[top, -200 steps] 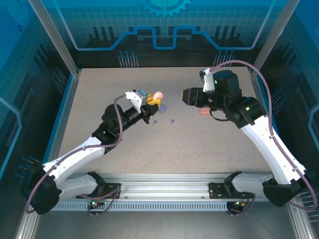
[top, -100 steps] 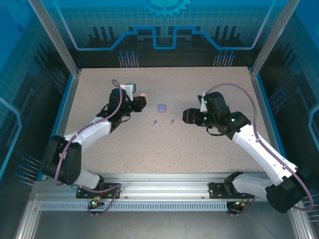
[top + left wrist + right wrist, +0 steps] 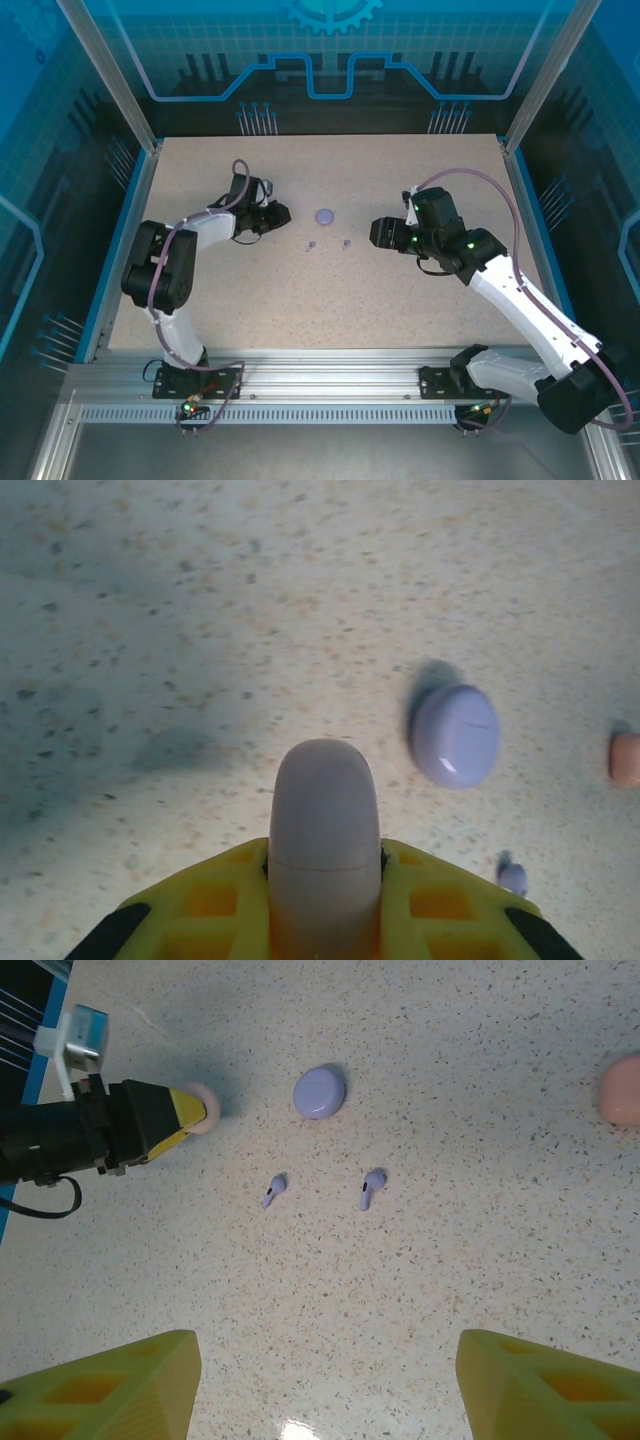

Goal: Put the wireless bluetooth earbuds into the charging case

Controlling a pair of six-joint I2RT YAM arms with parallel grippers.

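My left gripper brings the pale pink charging case [image 3: 323,825] down onto the speckled table beneath it next, then releases the case.
My left gripper [image 3: 323,868] is shut on a closed pale pink charging case [image 3: 323,825], which sticks out past the yellow fingers just above the table. In the top view this gripper [image 3: 282,212] sits left of a closed purple case [image 3: 324,215]. Two purple earbuds [image 3: 311,245] [image 3: 346,243] lie loose on the table just in front of that case. My right gripper [image 3: 325,1390] hangs open and empty above the table, with the earbuds [image 3: 273,1191] [image 3: 371,1188] and purple case [image 3: 320,1091] ahead of it. It hovers right of the earbuds in the top view [image 3: 376,236].
A salmon-orange case [image 3: 622,1090] lies at the right edge of the right wrist view, and also shows in the left wrist view [image 3: 625,758]. The speckled table [image 3: 330,300] is walled by blue panels at the sides and back.
The left arm has folded back toward the far left, carrying the pink case down near the table. The right gripper has come lower toward the earbuds and opened wider.
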